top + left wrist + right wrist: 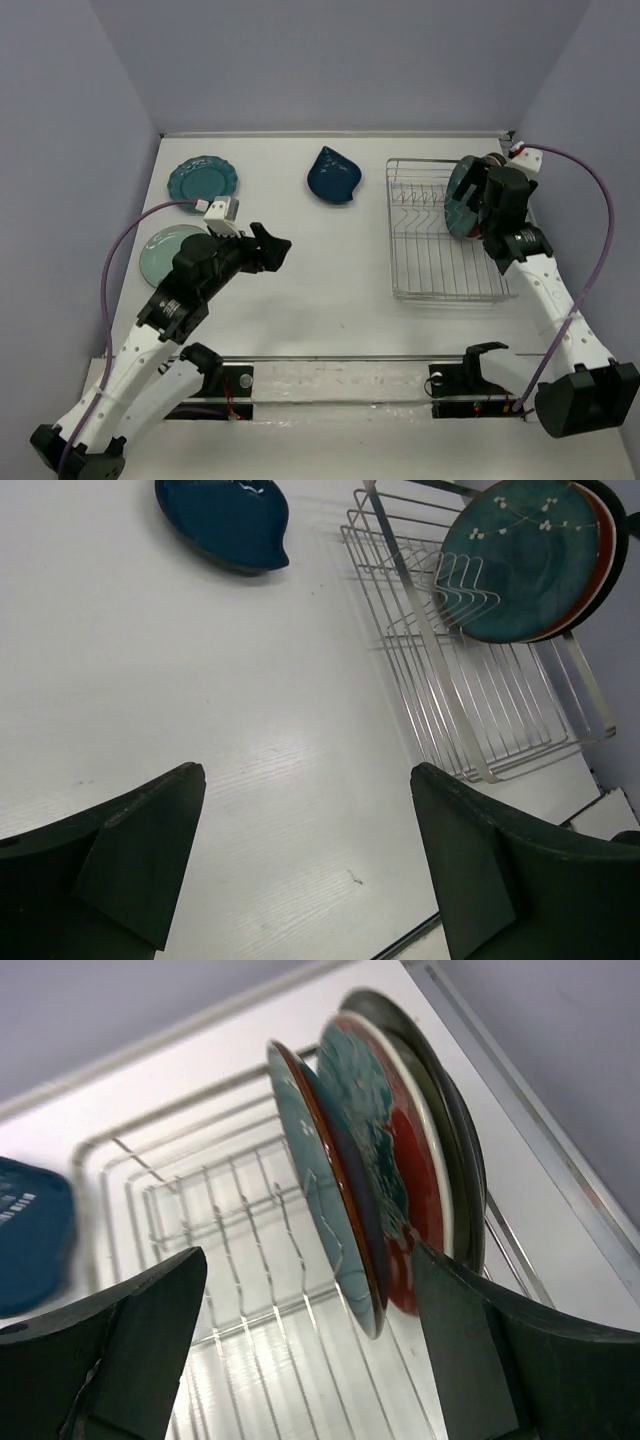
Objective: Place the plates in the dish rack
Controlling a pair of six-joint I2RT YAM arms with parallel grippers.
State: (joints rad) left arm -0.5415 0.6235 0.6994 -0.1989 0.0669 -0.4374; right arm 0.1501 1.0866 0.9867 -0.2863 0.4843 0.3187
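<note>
Next, my left gripper moves outward and down onto the leaf plate's edge (311, 184) (174, 525) facing the scalloped plate, where bare table beside it leaves finger room.
The silver wire dish rack (430, 250) stands at the right. Three plates stand upright at its far right end: glossy dark teal (312, 1190), red-and-light-blue patterned (395, 1160), and dark olive-green with black rim (458, 1150). My right gripper (478, 195) is open and empty just above them, its jaws (310, 1310) spread either side of the teal plate's edge without touching it. The dark blue leaf-shaped plate (334, 174), the scalloped teal plate (203, 178) and the pale mint plate (162, 252) lie flat on the table. My left gripper (272, 247) is open and empty over bare table (308, 850).
The left wrist view shows the leaf plate (225, 520), the rack (470, 680) and the dark teal plate (520, 565). My left arm covers part of the mint plate. A wall runs close behind the rack's right side. The table's front rail (330, 358) lies near the arm bases.
</note>
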